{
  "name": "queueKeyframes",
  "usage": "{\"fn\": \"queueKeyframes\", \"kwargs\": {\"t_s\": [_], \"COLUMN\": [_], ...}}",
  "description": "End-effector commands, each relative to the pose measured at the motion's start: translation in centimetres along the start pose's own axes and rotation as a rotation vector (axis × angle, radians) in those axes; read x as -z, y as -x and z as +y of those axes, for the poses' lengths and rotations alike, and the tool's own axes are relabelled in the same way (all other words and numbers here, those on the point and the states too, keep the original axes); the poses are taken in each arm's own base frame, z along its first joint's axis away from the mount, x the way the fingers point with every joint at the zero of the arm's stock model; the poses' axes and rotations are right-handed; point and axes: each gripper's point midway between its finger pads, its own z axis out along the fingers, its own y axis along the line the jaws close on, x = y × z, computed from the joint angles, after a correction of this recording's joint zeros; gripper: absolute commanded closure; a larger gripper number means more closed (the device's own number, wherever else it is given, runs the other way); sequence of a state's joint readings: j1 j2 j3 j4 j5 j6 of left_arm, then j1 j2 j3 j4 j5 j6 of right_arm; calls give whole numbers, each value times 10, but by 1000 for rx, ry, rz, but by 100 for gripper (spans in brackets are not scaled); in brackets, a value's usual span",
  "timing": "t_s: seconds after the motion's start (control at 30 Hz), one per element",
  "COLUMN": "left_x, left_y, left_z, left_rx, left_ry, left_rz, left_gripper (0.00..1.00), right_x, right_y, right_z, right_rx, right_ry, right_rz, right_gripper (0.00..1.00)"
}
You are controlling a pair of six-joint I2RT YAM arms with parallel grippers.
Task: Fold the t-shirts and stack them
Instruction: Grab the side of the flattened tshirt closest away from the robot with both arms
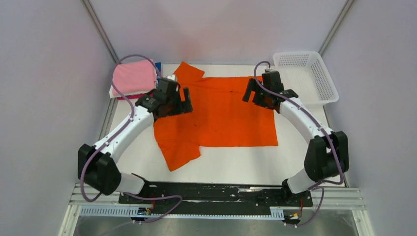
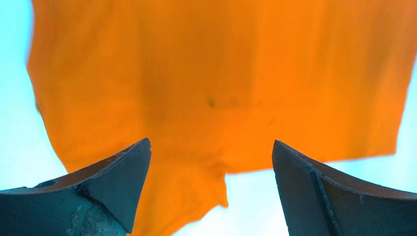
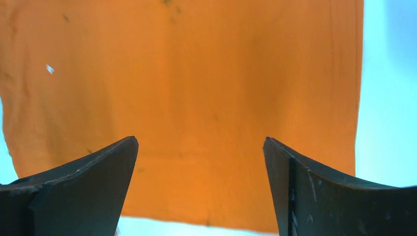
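Observation:
The near sleeve sticks out from the body of the shirt, so the left gripper will next move back toward the base bar and then go down onto the near sleeve's tip (image 1: 184,162) (image 2: 183,224).
The large orange t-shirt (image 1: 221,110) lies spread flat on the white table, one sleeve toward the back left, one toward the front left. It fills the left wrist view (image 2: 221,83) and the right wrist view (image 3: 196,98). My left gripper (image 1: 186,101) hovers open over the shirt's left part, by the sleeve and collar (image 2: 211,147). My right gripper (image 1: 250,92) hovers open over the shirt's back right corner (image 3: 200,142). Both are empty. A stack of folded t-shirts, pink on top (image 1: 133,77), lies at the back left, with white, red and blue edges showing.
A white plastic mesh basket (image 1: 327,81) stands at the back right corner. Grey walls close in the table on both sides and behind. The black base rail (image 1: 216,192) runs along the near edge.

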State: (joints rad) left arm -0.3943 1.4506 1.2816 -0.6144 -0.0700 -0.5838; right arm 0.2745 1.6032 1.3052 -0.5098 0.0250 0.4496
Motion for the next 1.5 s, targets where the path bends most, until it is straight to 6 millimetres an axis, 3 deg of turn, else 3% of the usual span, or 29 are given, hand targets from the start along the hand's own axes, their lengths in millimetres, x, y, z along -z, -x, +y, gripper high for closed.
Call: {"fn": "queueKeyframes", "kwargs": {"t_s": [0.0,0.2,0.33,0.43,0.57,0.73,0.93,1.07,1.17,1.3,1.47], "left_x": [26,54,56,53,50,44,29,23,22,23,35], "left_y": [-99,-193,-228,-239,-251,-260,-280,-291,-294,-293,-292], "left_z": [37,72,82,80,77,89,93,97,98,98,96], "left_rx": [5,13,24,47,62,55,72,75,76,75,67], "left_ry": [181,254,291,288,268,316,338,359,371,381,389], "left_rz": [164,342,422,440,458,457,508,543,556,562,601], "left_gripper": [0,0,0,4,18,33,41,54,73,90,100], "right_x": [35,68,69,64,57,48,44,42,43,48,60], "right_y": [-26,-56,-68,-77,-85,-92,-94,-95,-97,-100,-115], "right_z": [-24,-62,-78,-82,-84,-82,-85,-87,-89,-95,-121], "right_rx": [-152,-224,-232,-220,-203,-201,-194,-192,-201,-237,-353], "right_ry": [-43,-100,-136,-147,-150,-141,-157,-162,-169,-188,-278], "right_rz": [-44,-143,-143,-116,-87,-56,-44,-39,-40,-42,-15], "right_gripper": [0,0,0,0,0,0,0,0,0,0,0]}}
